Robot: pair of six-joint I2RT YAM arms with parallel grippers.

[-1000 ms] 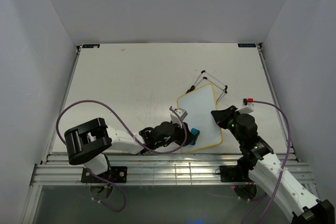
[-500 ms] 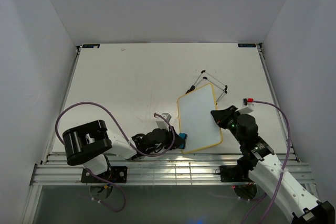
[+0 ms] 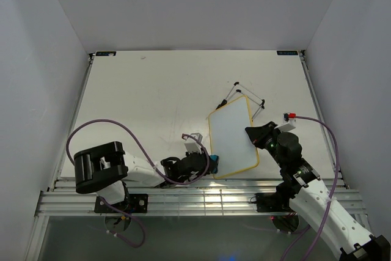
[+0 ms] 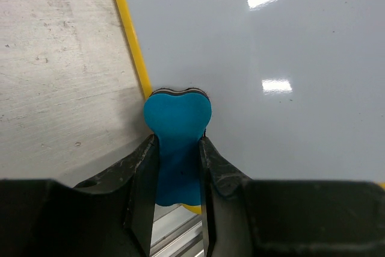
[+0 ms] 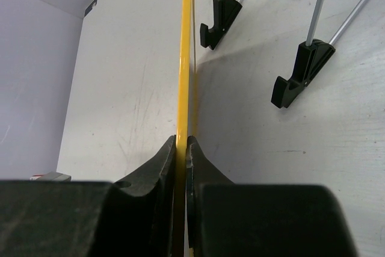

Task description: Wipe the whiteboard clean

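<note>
The robot should next lift its left gripper off the unmarked board, carry the eraser [image 4: 177, 142] left in the top view to bare tabletop, then lower it and let it go.
The whiteboard [image 3: 231, 136] lies tilted on the table near the front, white face clean, yellow frame, wire stand feet [image 3: 247, 93] at its far end. In the left wrist view its face [image 4: 271, 58] shows no marks. My left gripper [image 3: 208, 164] is shut on the blue bone-shaped eraser [image 4: 177, 142], whose tip rests at the board's near left corner by the yellow frame [image 4: 129, 34]. My right gripper [image 3: 252, 137] is shut on the board's right edge; in the right wrist view the yellow frame [image 5: 185, 58] runs edge-on between my fingers [image 5: 162, 167].
The black stand feet [image 5: 301, 73] with metal wires rest on the table right of the board's edge. The table's aluminium front rail [image 3: 201, 197] runs just below both grippers. Grey walls enclose the table on three sides.
My left gripper with the eraser slid left off the board's lower face to its left edge, then settled at the near left corner. The board shifted slightly. The right gripper held still.
</note>
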